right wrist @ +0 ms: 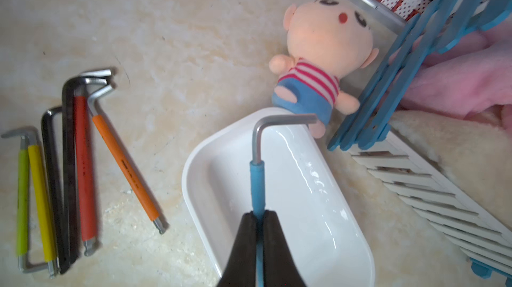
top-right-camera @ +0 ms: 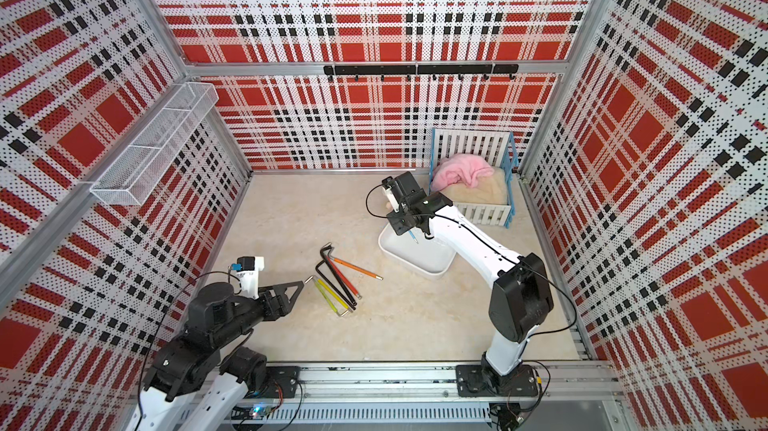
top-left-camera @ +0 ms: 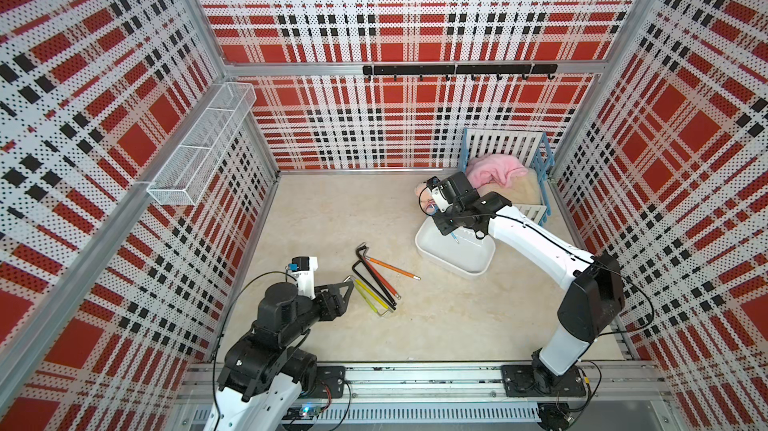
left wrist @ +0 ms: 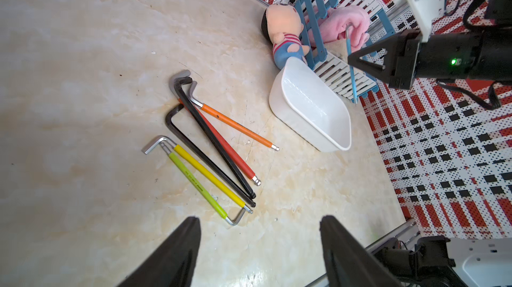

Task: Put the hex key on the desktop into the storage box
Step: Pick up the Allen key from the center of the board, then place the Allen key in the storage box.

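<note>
The right gripper lowers the blue-sleeved hex key past the storage box's rim toward the storage box's empty bottom next. The release follows there, because the hex key hangs high over the storage box.
My right gripper (right wrist: 259, 213) is shut on the blue-sleeved hex key (right wrist: 257, 183) and holds it above the white storage box (right wrist: 304, 202), with the key's bent steel end toward the doll. In both top views that gripper (top-left-camera: 446, 229) (top-right-camera: 409, 230) hangs over the box (top-left-camera: 461, 258) (top-right-camera: 419, 258). Several hex keys (top-left-camera: 374, 279) lie together on the desktop (top-left-camera: 332, 217): orange (left wrist: 238, 127), red (left wrist: 221, 144), black (left wrist: 210, 147), yellow (left wrist: 207, 177) and green (left wrist: 196, 186). My left gripper (left wrist: 257, 219) stands open and empty just short of the green and yellow keys (top-left-camera: 349, 283).
A plush doll (right wrist: 327, 50) lies between the box and the blue-framed toy crib (top-left-camera: 536, 158), which holds a pink blanket (top-left-camera: 494, 169). A white wire-mesh basket (top-left-camera: 203, 150) hangs on the left wall. A black hook rail (top-left-camera: 457, 70) runs along the back wall.
</note>
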Available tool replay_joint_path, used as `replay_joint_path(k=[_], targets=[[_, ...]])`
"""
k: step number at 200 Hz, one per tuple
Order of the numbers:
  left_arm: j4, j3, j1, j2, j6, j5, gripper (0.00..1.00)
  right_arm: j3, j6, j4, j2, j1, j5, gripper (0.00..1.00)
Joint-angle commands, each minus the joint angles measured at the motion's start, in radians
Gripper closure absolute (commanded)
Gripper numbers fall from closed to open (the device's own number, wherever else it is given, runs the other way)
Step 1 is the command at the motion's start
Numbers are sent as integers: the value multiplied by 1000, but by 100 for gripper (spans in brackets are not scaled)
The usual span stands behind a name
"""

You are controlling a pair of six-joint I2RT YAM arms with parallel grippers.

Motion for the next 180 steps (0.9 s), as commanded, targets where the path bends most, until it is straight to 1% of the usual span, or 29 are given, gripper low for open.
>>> replay_joint_path(k=[1,19,39,75,89,104,127,141,150,152,155,180], targets=[[23,2,15,1,28,25,26,-74,-154,20,-24,7,-2,100],[25,2,21,6,34,33,26,-129,-192,50,-23,-7,25,100],[26,2,28,9,39,39,26,-150,-208,79,-4,-36,46,100],[29,2,42,14,50,53,26,-169,-257,117,60,-56,33,100],[29,2,51,15,53,57,26,-168,-266,118,87,-60,7,100],[31,2,61,15,55,61,26,-176,-296,110,108,-60,-53,100],[32,2,66,15,57,64,26,-213,-324,134,122,-64,-71,100],[34,0,66,15,59,69,26,-218,-349,131,128,-72,-116,100],[34,0,67,18,62,74,26,-221,-359,133,134,-72,-118,100],[34,0,90,19,63,74,26,-221,-361,132,136,-72,-118,100],[34,0,98,19,64,76,26,-221,-363,131,139,-72,-118,100],[36,0,108,31,77,90,26,-243,-387,131,161,-72,-131,100]])
